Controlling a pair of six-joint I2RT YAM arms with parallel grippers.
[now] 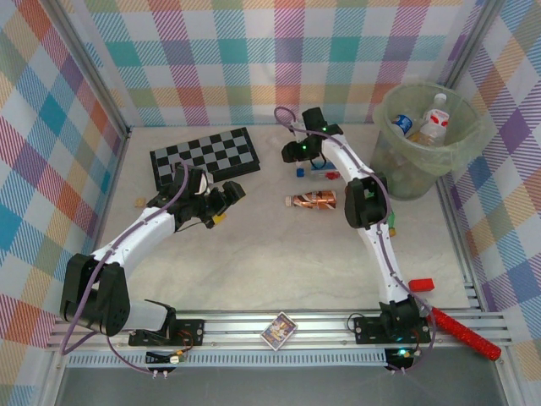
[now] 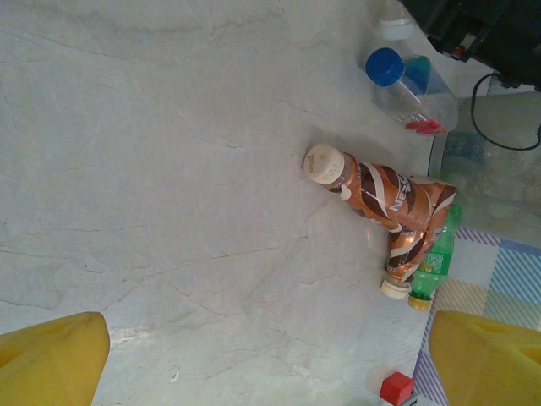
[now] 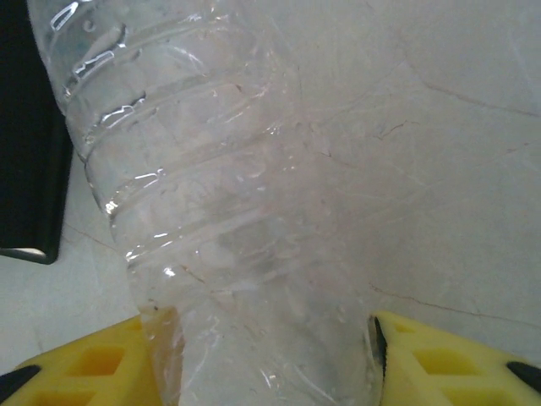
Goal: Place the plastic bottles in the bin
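Note:
The bin's opening (image 1: 425,121) is higher and off to the side, so my right gripper will next lift, swing over it and release the clear bottle.
A clear plastic bottle (image 3: 220,211) lies on the pale table, and my right gripper (image 3: 262,364) is shut on it, one yellow finger (image 3: 448,364) pressed against each side. From above, that gripper (image 1: 311,161) sits at the back centre, left of the bin (image 1: 385,127), a pale-green bucket holding a red-labelled bottle (image 1: 435,118) and a blue one (image 1: 404,124). A brown bottle (image 1: 314,200) lies mid-table. My left gripper (image 1: 224,203) is open with nothing between its fingers. The left wrist view shows that gripper (image 2: 266,364) over bare table, with the brown bottle (image 2: 380,190), another brown one (image 2: 406,254), a green one (image 2: 435,262) and a blue-capped clear one (image 2: 406,85).
The black-and-grey chequered board (image 1: 204,156) lies at the back left. A colourful card box (image 1: 279,330) rests on the front rail. A red block (image 1: 421,285) and a red stick (image 1: 465,334) sit at the front right. Plaid walls enclose the table.

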